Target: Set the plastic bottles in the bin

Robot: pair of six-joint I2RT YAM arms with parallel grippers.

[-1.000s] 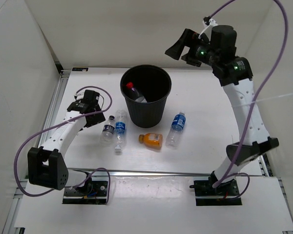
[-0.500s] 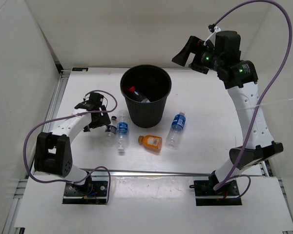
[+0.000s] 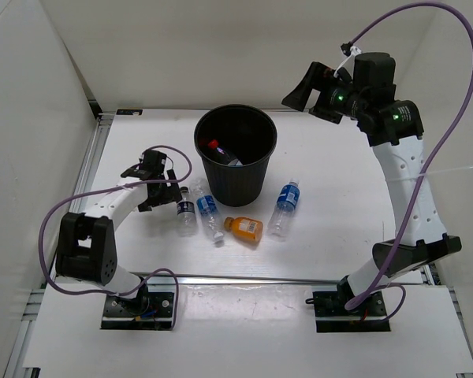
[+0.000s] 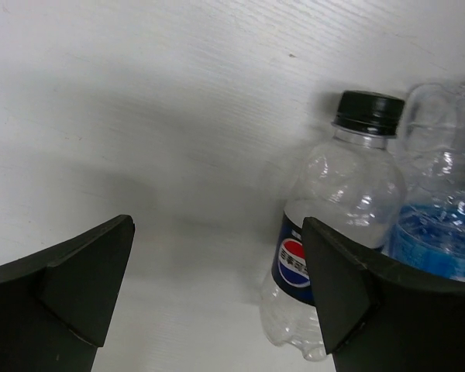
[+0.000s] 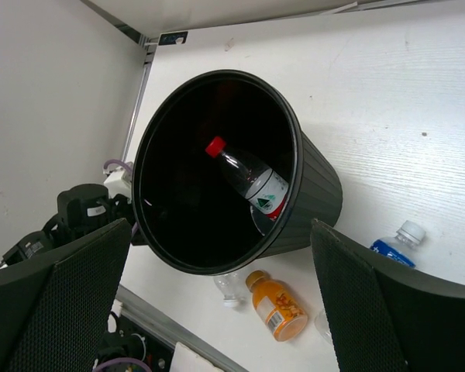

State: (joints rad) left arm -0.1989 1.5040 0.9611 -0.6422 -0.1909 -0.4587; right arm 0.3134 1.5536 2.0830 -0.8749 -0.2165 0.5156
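I will move my left gripper to the right in the top view and down over the bottle's dark label, since the dark-labelled bottle lies below the gripper's fingers on that side.
The black bin [image 3: 240, 183] stands mid-table with a red-capped bottle [image 3: 221, 152] lying inside it, which also shows in the right wrist view [image 5: 252, 178]. In front of the bin lie a dark-labelled bottle [image 3: 186, 211], a blue-labelled bottle [image 3: 208, 209], a short orange bottle [image 3: 244, 228] and another blue-labelled bottle [image 3: 284, 206]. My left gripper [image 3: 165, 191] is open low at the table. The dark-labelled bottle [image 4: 333, 232] sits just beyond its right finger [image 4: 349, 287], not between the jaws. My right gripper [image 3: 299, 93] hangs open and empty, high to the right of the bin [image 5: 318, 186].
White walls close in the table at the left, back and right. A metal rail [image 3: 244, 278] runs along the near edge. Purple cables loop from both arms. The orange bottle [image 5: 277, 306] lies close to the bin's foot.
My left gripper has slid right to the two left bottles and nudged them; the blue-labelled one swung toward the orange bottle. My right arm has drifted right, away from above the bin.
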